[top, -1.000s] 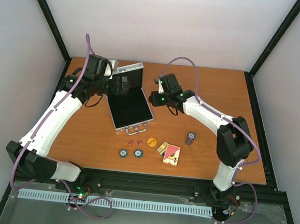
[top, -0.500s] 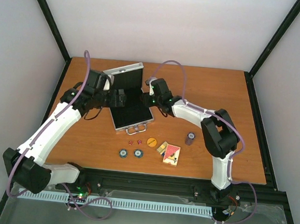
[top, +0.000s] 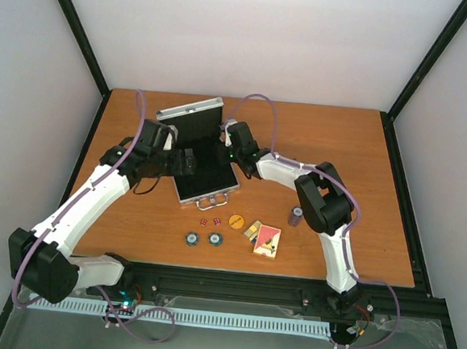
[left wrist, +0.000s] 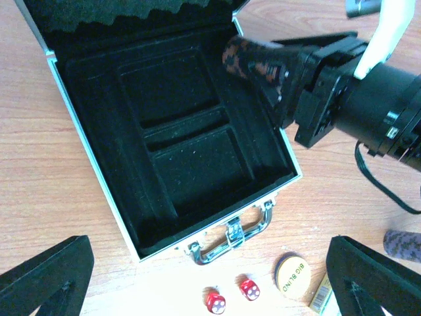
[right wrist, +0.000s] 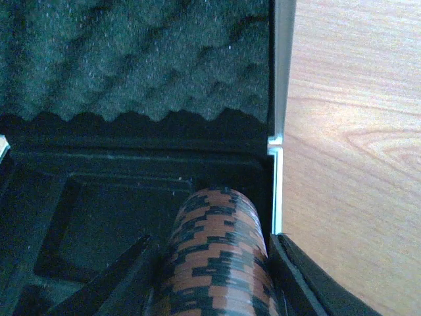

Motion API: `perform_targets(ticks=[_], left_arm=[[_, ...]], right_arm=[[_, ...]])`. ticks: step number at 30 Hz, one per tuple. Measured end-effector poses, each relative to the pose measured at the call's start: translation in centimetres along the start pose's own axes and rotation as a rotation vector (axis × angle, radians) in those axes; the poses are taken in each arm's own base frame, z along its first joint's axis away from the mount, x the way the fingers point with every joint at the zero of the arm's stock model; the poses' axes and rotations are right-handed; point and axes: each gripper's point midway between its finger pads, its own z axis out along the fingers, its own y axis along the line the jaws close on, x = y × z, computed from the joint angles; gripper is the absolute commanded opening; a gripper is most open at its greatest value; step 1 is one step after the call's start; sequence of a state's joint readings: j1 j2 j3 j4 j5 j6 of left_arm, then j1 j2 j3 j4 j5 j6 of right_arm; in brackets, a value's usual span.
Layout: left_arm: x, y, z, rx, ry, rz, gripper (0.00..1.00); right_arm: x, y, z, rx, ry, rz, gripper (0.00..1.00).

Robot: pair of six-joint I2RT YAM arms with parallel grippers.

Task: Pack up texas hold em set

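Note:
Next, my right gripper lowers the chip stack into the end of the case's empty side channel by the lid, since the channel lies below, and releases it.
The small silver case [top: 191,111] lies open, its black lining facing up; it also shows in the left wrist view [left wrist: 72,118] with its handle [left wrist: 231,239]. My right gripper [top: 223,138] is shut on a stack of orange-and-black chips [right wrist: 217,283], held lengthwise over the case's back right corner [left wrist: 253,62]. My left gripper [top: 186,161] is open and empty above the case's left side. Two red dice [left wrist: 214,301], an orange "BIG BLIND" button [left wrist: 292,275], two blue chips [top: 191,237], card decks [top: 267,240] and a second chip stack [top: 296,216] lie on the table.
The loose pieces lie in front of the case toward the table's near edge. The case lid [right wrist: 131,59], lined with ridged foam, stands up at the back. Black frame posts rise at the table's back corners.
My right gripper has carried the chip stack left, from beside the case to over its back right corner. My left gripper has drawn back from the lid toward the case's near left side.

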State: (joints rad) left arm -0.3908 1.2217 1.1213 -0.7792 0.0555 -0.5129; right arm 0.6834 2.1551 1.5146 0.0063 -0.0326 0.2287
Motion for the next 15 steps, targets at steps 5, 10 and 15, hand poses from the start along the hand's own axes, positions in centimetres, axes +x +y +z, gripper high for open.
perform_targets(ticks=[5,10,15], left_arm=[[1.0,0.6,0.7,-0.014,0.027,-0.002,1.0],[1.3,0.6,0.8,-0.011,0.035,-0.003,1.0],[1.3,0.4,0.9,0.003,0.036,-0.002,1.0]], right_arm=[[-0.6,-0.2,1.3,0.014,-0.024,-0.001,0.03],[0.2,-0.5,3.1,0.02,-0.022,-0.001,0.03],[0.2,-0.4,3.4,0.052,-0.037,-0.014,0.15]])
